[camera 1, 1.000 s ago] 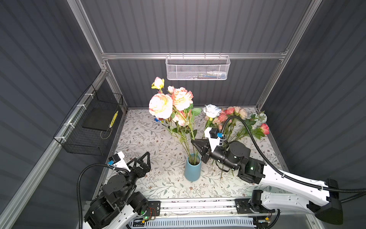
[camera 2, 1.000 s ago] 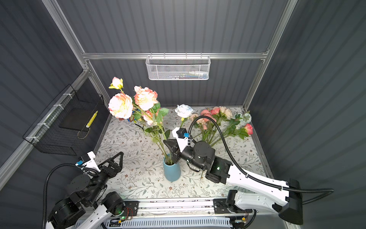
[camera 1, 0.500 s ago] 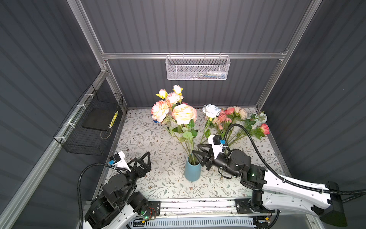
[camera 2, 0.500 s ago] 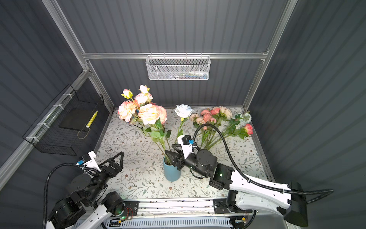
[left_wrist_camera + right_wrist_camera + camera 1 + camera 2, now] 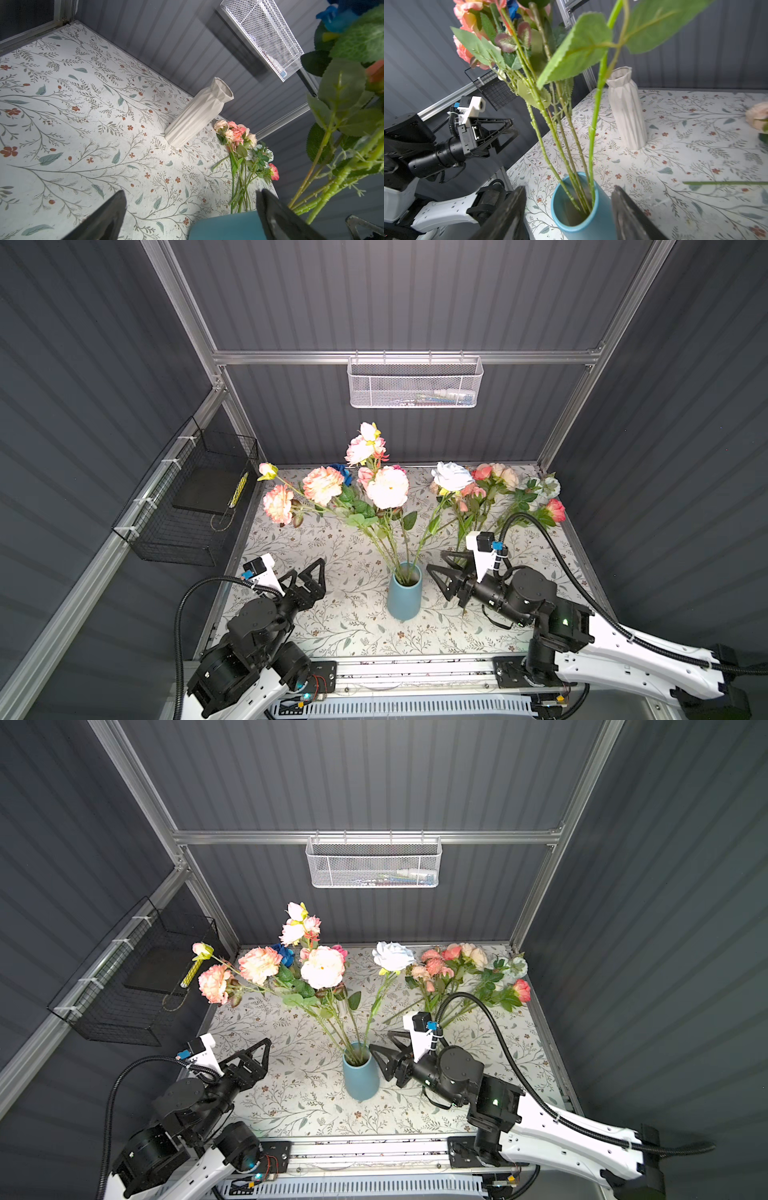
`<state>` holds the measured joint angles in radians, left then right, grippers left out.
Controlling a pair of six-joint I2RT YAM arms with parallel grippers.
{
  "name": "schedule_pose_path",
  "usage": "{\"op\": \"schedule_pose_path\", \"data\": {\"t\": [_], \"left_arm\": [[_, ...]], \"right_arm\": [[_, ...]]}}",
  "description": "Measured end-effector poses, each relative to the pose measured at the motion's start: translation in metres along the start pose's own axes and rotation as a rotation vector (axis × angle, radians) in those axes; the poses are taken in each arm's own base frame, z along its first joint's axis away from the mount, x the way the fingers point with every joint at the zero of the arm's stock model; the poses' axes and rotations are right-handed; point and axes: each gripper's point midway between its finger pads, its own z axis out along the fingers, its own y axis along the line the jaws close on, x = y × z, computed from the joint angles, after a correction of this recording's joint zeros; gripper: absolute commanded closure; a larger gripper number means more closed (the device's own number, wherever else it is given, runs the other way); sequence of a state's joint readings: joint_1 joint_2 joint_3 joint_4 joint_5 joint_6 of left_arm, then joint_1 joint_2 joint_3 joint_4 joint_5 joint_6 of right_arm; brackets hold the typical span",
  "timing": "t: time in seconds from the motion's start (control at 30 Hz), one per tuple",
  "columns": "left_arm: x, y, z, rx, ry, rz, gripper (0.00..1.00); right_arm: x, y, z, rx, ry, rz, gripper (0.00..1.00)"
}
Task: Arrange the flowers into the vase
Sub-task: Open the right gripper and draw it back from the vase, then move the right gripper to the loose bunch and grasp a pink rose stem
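Note:
I need to swing my right gripper outward next, away from the blue vase [image 5: 404,593], and tip it down onto a loose flower's green stem [image 5: 478,520], because the stem is outward of my gripper and below it.
A blue vase [image 5: 404,593] [image 5: 360,1073] [image 5: 600,220] stands mid-table with several flowers [image 5: 386,487] [image 5: 322,967] in it. Their green stems [image 5: 550,124] fan out and the pink and cream blooms lean left. More flowers [image 5: 494,489] [image 5: 243,145] lie loose at the back right. My right gripper [image 5: 438,562] [image 5: 380,1041] [image 5: 569,188] is open just right of the vase, holding nothing. My left gripper [image 5: 309,568] [image 5: 259,1044] [image 5: 191,192] hovers open left of the vase, empty.
A white ribbed vase [image 5: 199,116] [image 5: 627,110] stands near the back wall, hidden behind blooms in both top views. A white mesh basket [image 5: 415,383] hangs on the back wall. A black wire basket [image 5: 191,506] hangs on the left wall.
My right gripper let go of the stems it held above the vase, opened and drew back to the right. The bunch settled in the vase, its blooms spreading. The left arm moved slightly to the right.

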<state>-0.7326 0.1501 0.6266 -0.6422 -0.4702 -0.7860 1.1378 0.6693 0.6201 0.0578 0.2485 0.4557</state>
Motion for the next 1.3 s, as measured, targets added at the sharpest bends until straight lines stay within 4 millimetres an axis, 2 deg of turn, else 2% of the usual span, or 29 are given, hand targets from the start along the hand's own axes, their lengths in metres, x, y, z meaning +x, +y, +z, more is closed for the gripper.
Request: {"op": "schedule_pose_path", "data": {"t": [0.1, 0.17, 0.27, 0.33, 0.43, 0.57, 0.7, 0.83, 0.93, 1.07, 1.3], "left_arm": [[0.001, 0.0, 0.001, 0.002, 0.002, 0.0, 0.0], [0.003, 0.0, 0.002, 0.004, 0.006, 0.001, 0.0], [0.006, 0.0, 0.004, 0.005, 0.016, 0.004, 0.0], [0.008, -0.001, 0.005, 0.005, 0.023, 0.006, 0.0], [0.01, -0.002, 0.007, 0.005, 0.035, 0.01, 0.0], [0.012, -0.002, 0.009, 0.007, 0.044, 0.012, 0.0], [0.015, -0.002, 0.01, 0.009, 0.053, 0.014, 0.0], [0.016, -0.002, 0.01, 0.012, 0.057, 0.013, 0.0], [0.016, -0.003, 0.01, 0.017, 0.057, 0.012, 0.0], [0.016, -0.003, 0.01, 0.019, 0.055, 0.011, 0.0], [0.016, -0.003, 0.01, 0.019, 0.055, 0.011, 0.0]], "right_arm": [[0.007, -0.024, -0.007, 0.105, 0.018, 0.029, 0.34], [0.012, -0.049, -0.007, 0.202, 0.039, 0.056, 0.37], [0.022, -0.104, -0.006, 0.388, 0.079, 0.121, 0.43], [0.028, -0.146, -0.008, 0.514, 0.106, 0.186, 0.44], [0.043, -0.197, -0.011, 0.663, 0.16, 0.272, 0.44], [0.069, -0.251, -0.013, 0.792, 0.26, 0.383, 0.47], [0.089, -0.3, -0.004, 0.875, 0.351, 0.485, 0.53], [0.095, -0.333, 0.01, 0.901, 0.391, 0.54, 0.55], [0.095, -0.35, 0.02, 0.904, 0.394, 0.561, 0.56], [0.095, -0.365, 0.031, 0.906, 0.396, 0.573, 0.59], [0.097, -0.383, 0.046, 0.92, 0.42, 0.57, 0.72]]}}
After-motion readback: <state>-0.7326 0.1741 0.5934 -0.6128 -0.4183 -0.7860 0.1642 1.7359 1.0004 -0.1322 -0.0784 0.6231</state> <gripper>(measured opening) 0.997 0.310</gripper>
